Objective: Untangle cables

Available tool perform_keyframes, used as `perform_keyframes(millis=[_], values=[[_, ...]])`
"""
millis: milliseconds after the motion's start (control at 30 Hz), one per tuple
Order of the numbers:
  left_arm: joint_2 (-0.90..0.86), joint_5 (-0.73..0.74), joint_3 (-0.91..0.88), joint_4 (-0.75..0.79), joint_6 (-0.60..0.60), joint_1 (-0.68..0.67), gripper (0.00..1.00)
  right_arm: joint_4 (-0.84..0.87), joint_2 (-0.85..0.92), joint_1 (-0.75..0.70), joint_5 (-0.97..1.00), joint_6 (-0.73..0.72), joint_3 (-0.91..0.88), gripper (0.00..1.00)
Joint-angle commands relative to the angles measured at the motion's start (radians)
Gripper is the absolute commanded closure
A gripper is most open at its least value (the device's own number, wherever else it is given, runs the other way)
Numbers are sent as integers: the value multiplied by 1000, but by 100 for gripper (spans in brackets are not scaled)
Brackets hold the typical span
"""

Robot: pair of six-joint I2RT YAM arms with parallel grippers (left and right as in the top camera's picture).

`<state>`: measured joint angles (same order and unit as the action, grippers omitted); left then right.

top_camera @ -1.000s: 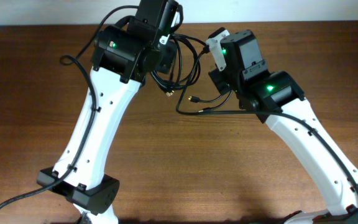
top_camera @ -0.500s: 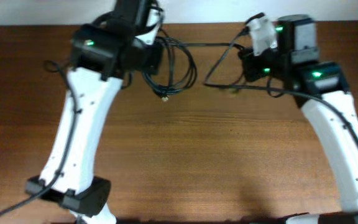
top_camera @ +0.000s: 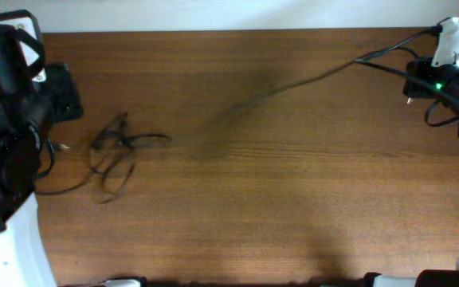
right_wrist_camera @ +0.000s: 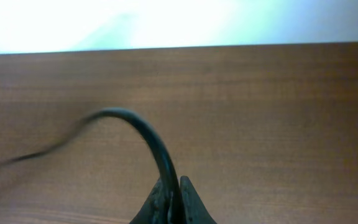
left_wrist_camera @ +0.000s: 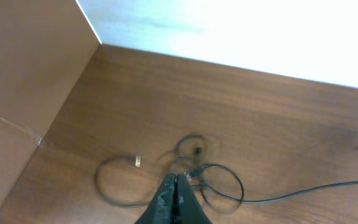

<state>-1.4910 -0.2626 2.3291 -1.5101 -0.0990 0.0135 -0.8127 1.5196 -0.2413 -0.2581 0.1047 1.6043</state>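
Observation:
The thicker black cable (top_camera: 309, 78) already stretches long from the tangle, so my right gripper will stay raised, move farther from the tangle, then open.
A tangle of thin black cable loops (top_camera: 114, 158) hangs blurred over the left of the brown table (top_camera: 277, 199). In the left wrist view the loops (left_wrist_camera: 213, 180) and a gold-tipped plug (left_wrist_camera: 137, 161) spread out just past my left gripper (left_wrist_camera: 176, 182). That gripper is shut and seems to pinch a strand at its tips; in the overhead view it (top_camera: 62, 100) is at the far left. My right gripper (right_wrist_camera: 171, 188) is shut on a thicker black cable (right_wrist_camera: 148, 134). In the overhead view it (top_camera: 417, 78) is at the far right, and the cable (top_camera: 309, 78) stretches left toward the tangle.
A white wall (left_wrist_camera: 241, 31) runs along the table's far edge. A brown panel (left_wrist_camera: 23, 74) stands at the table's left end. The white arm links (top_camera: 6, 231) sit at the left and right borders of the overhead view.
Both arms have swung far apart, left arm to the left edge, right arm to the right edge. The cables that were bunched between them are pulled out, one now strung across the table.

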Motion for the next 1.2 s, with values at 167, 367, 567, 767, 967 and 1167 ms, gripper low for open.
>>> perform_keyframes(millis=[167, 367, 567, 767, 967, 1167], values=[[-31, -82, -4, -18, -20, 1, 87, -15, 1, -204, -35, -36, 24, 96], [-33, -39, -4, 0, -20, 0, 84, -79, 1, -331, -141, -40, 111, 96], [-87, 190, -12, 3, -5, -1, 80, -101, 2, -233, -150, -23, 129, 96], [-212, 385, -156, 22, 48, -128, 62, -89, 2, -95, -75, -23, 129, 96], [-291, 364, -401, 179, 85, -279, 46, -93, 1, -25, -40, -10, 129, 79], [-295, 319, -664, 344, 93, -293, 45, -93, 1, -21, -41, -5, 129, 80]])
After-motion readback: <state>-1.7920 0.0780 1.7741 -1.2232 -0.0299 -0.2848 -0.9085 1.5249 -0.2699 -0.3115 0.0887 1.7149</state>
